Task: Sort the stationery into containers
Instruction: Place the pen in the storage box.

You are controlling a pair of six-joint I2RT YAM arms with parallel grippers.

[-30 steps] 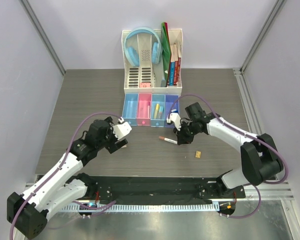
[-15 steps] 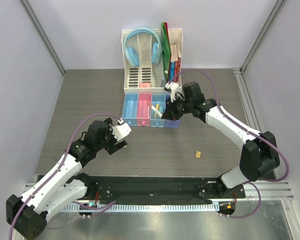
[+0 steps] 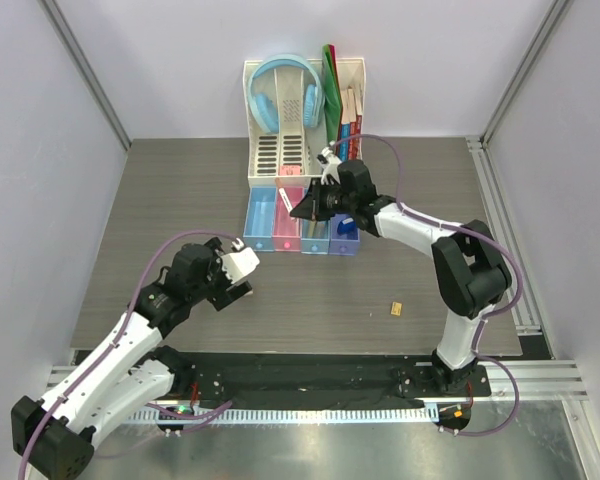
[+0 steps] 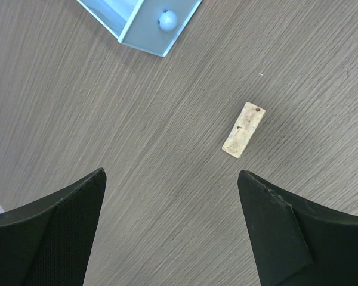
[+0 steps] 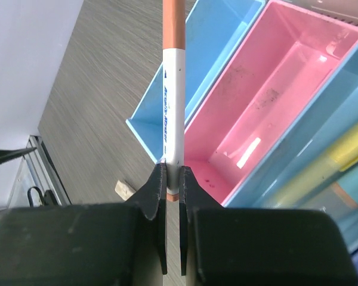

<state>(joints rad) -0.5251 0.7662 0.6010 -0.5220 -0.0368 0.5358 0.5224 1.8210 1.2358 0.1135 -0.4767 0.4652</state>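
Note:
My right gripper holds the white marker. Next it needs to lower the marker between the sides of the pink bin [image 3: 288, 222] [image 5: 261, 112].
My right gripper [image 3: 303, 206] [image 5: 173, 174] is shut on the white marker with brownish cap [image 5: 172, 89] [image 3: 287, 199], which sticks out over the pink bin [image 3: 288, 222] [image 5: 274, 101] and blue bin [image 3: 259, 218] [image 5: 215, 53]. A yellow highlighter [image 5: 346, 152] lies in the light-blue bin [image 3: 316, 228]. The purple-blue bin [image 3: 344, 238] ends the row. My left gripper [image 3: 242, 280] [image 4: 170, 176] hangs open over bare table, near a tan block [image 4: 244, 129] [image 5: 124, 189] by the blue bin's corner [image 4: 158, 24]. Another tan block [image 3: 395, 309] lies right of centre.
Behind the bins stands the tall white desk organiser [image 3: 268, 155] with light-blue headphones [image 3: 283, 92] and upright books [image 3: 345, 125]. Grey side walls close in the table on both sides.
My right gripper lifted the marker off the table and carried it up and left, past the purple-blue bin to above the pink and blue bins. The left gripper drifted slightly back.

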